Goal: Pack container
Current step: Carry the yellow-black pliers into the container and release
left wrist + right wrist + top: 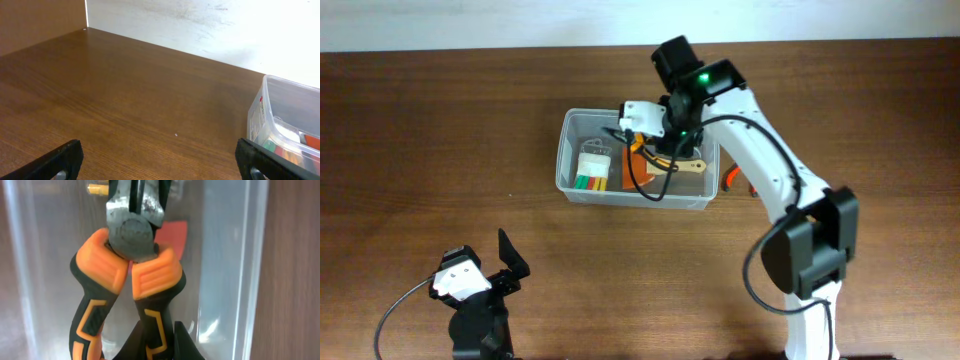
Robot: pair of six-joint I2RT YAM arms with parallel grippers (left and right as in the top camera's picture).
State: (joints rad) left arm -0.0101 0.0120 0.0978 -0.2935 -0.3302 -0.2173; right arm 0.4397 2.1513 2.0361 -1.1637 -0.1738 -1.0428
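Observation:
The pliers already hang between the container's sides, so I should next lower my right gripper toward the orange item [634, 172] below it inside the container [582, 185] and let go of them there.
The clear plastic container [582, 185] stands at the middle back of the table. It also shows at the right edge of the left wrist view [260, 112] and fills the right wrist view [230, 255]. My right gripper [665, 150] is above it, shut on one handle of orange-and-black pliers [127, 265], whose steel jaws point away from the camera. The fingers [157, 342] clamp the right-hand handle. My left gripper [485, 270] is open and empty near the table's front left [160, 160].
Inside the container lie a packet with green, yellow and red pieces [592, 170], a wooden-handled tool [692, 166] and an orange item. Another orange-handled tool [730, 180] lies on the table just right of the container. A white wall runs behind the table [200, 25].

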